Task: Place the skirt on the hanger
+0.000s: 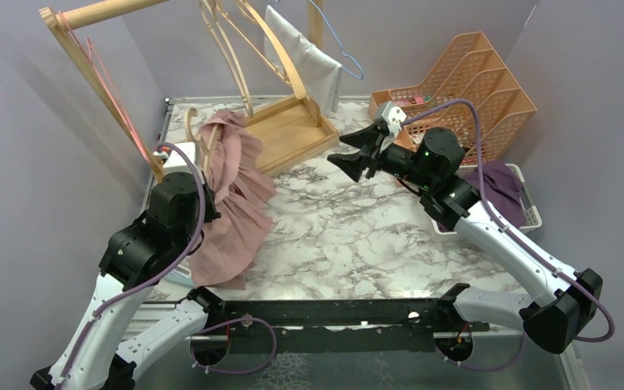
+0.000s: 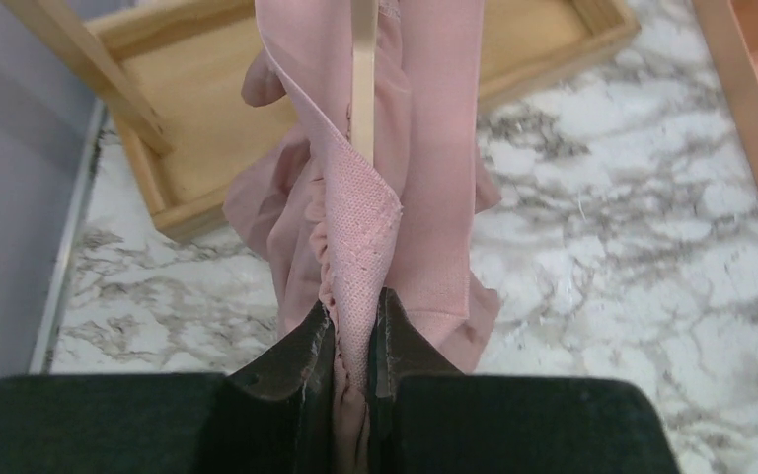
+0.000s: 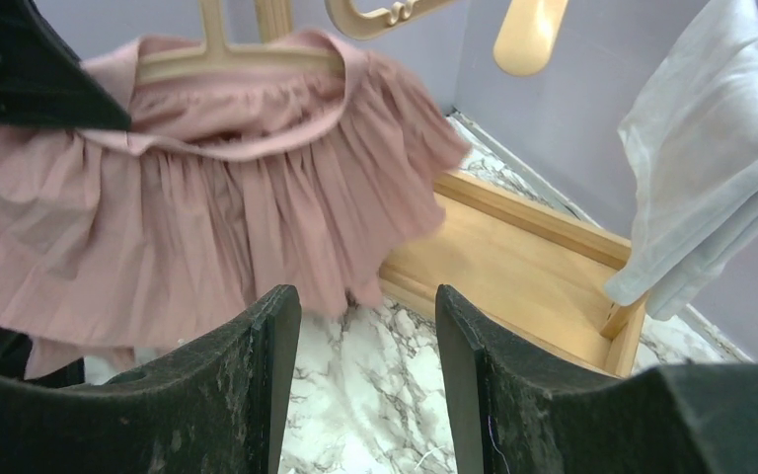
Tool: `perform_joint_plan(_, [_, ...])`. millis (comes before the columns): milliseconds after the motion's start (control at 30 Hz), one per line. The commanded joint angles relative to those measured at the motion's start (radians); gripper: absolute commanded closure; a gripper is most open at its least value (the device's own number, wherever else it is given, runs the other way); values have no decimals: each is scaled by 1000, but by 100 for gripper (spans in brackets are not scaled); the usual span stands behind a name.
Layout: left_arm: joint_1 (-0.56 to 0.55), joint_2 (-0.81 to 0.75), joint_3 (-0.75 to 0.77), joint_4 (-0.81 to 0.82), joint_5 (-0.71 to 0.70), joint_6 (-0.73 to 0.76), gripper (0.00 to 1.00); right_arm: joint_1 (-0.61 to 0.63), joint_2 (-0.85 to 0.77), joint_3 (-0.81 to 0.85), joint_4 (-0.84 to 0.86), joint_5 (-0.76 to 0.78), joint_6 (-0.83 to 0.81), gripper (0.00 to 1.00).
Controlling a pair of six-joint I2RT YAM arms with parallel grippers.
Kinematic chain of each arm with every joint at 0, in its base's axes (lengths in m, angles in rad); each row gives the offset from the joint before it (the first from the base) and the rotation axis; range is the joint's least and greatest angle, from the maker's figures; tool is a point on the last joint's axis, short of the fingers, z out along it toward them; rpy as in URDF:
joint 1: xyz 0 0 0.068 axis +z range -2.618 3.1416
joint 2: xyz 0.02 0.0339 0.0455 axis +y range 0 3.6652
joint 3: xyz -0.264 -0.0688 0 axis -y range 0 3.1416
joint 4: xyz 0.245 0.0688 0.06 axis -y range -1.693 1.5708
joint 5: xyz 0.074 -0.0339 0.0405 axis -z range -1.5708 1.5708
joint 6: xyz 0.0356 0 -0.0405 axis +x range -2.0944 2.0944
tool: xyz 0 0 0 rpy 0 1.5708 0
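My left gripper should next move up and outward to the bare part of the rack's top bar [image 1: 112,10] and let go of the skirt [image 1: 236,195] there, because the hanger's hook is still off the bar.
The pink pleated skirt [image 1: 236,195] hangs at the left over a wooden hanger [image 1: 190,127], its hem in the air above the marble table. My left gripper [image 2: 355,304] is shut on the skirt's waistband [image 2: 365,237]. The hanger's pale bar [image 2: 363,89] runs straight up just beyond the pinched fold. From the right wrist, the skirt [image 3: 207,227] is draped across the hanger's bar [image 3: 227,57]. My right gripper [image 3: 367,308] is open and empty, a short way back from the skirt. In the top view the right gripper [image 1: 356,156] hovers over mid-table, pointing left.
A wooden clothes rack with a tray base [image 1: 292,130] stands at the back, carrying spare wooden hangers and a white cloth [image 1: 313,61]. An orange file organiser [image 1: 471,89] and a white basket [image 1: 528,213] with purple cloth [image 1: 500,180] sit at the right.
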Motion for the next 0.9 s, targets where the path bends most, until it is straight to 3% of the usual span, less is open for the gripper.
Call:
perform_joint_plan(0, [3, 65, 152, 69, -271, -70, 100, 5, -6, 0, 16, 43, 14, 43])
perform_joint_plan(200, [3, 218, 323, 186, -352, -12, 100, 5, -22, -17, 7, 50, 31, 43])
perform_joint_plan(467, [19, 400, 366, 475, -493, 98, 100, 5, -75, -64, -1, -3, 164, 45])
perform_joint_plan(667, [167, 571, 521, 486, -448, 55, 100, 5, -106, -88, -29, -54, 214, 46])
perform_joint_plan(867, [195, 629, 595, 511, -484, 81, 100, 5, -114, -85, -72, -59, 214, 46])
